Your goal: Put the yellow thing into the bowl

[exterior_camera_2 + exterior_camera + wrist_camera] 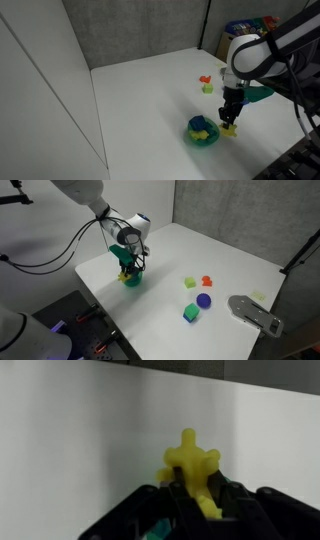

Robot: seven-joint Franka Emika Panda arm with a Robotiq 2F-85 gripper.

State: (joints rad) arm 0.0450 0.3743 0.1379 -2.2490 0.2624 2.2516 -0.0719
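The yellow thing is hanging just outside the green bowl's rim, so I will move my gripper sideways over the green bowl's open top (206, 135) and let go of the yellow thing there.
The yellow thing (192, 463), a small bright yellow jagged piece, is pinched between my gripper's black fingers (196, 488) in the wrist view. In both exterior views the gripper (128, 272) (231, 120) points down at a tilt, with the yellow thing (230, 129) at its tips. It hangs well above the white table, near the small green bowl (203, 132) (135, 280). In an exterior view the piece looks just outside the bowl's rim. It does not touch the table.
Further along the white table (200, 250) lie a pale yellow-green block (190, 282), a red-orange piece (207, 280), a purple ball (204, 300) and a green-and-blue cube (190, 312). A grey device (255, 313) sits at the table's far corner. The table edge runs well away from the bowl.
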